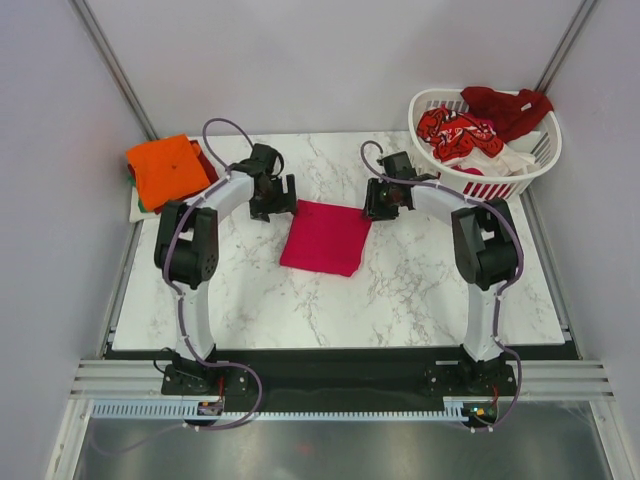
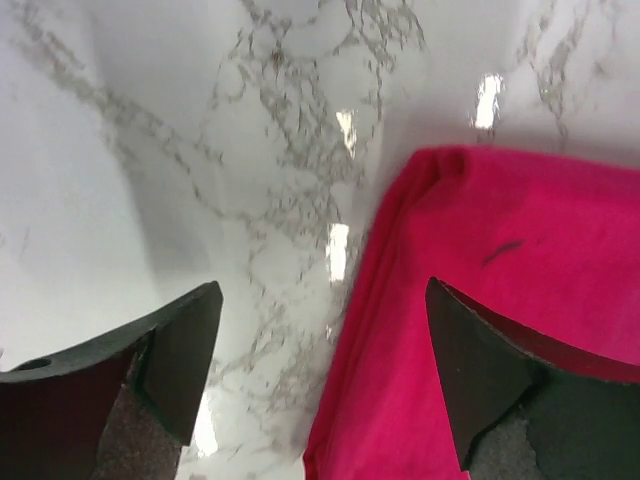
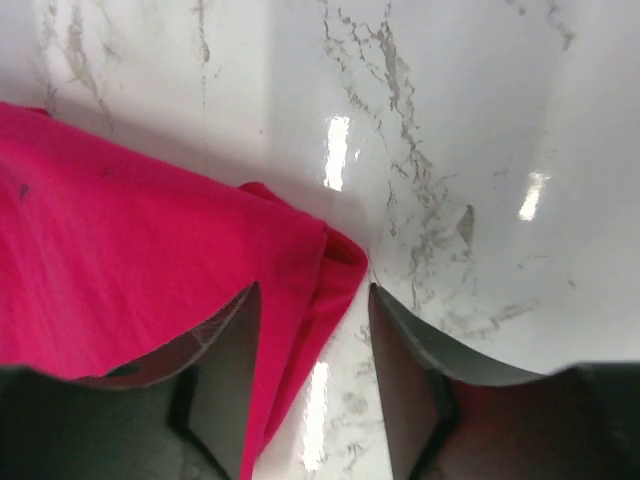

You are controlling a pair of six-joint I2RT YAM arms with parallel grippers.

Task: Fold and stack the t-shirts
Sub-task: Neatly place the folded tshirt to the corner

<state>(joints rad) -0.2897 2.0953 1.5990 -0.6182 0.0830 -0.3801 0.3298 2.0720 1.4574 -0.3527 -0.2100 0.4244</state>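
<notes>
I will next move my left gripper to the right in the top view and down over the shirt's folded corner (image 1: pixel 301 208) (image 2: pixel 405 205), because mostly bare marble is between the gripper's fingers.
A magenta-red t-shirt (image 1: pixel 326 237) lies folded into a flat square at the table's middle. My left gripper (image 1: pixel 274 211) hovers at its far left corner, jaws wide apart. In the left wrist view the shirt (image 2: pixel 520 250) edge runs between the fingers of that gripper (image 2: pixel 320 345), and nothing is gripped. My right gripper (image 1: pixel 382 208) is at the far right corner. There the shirt (image 3: pixel 130 250) corner lies between its parted jaws (image 3: pixel 312 335), loose on the marble. A folded orange t-shirt (image 1: pixel 168 168) tops a pile at the far left.
A white slatted basket (image 1: pixel 500 186) at the far right holds a red-patterned shirt (image 1: pixel 455 130), a dark red one (image 1: pixel 510 108) and white cloth. The marble table (image 1: pixel 420 290) ends at a black strip near the arm bases. Grey walls close in the sides.
</notes>
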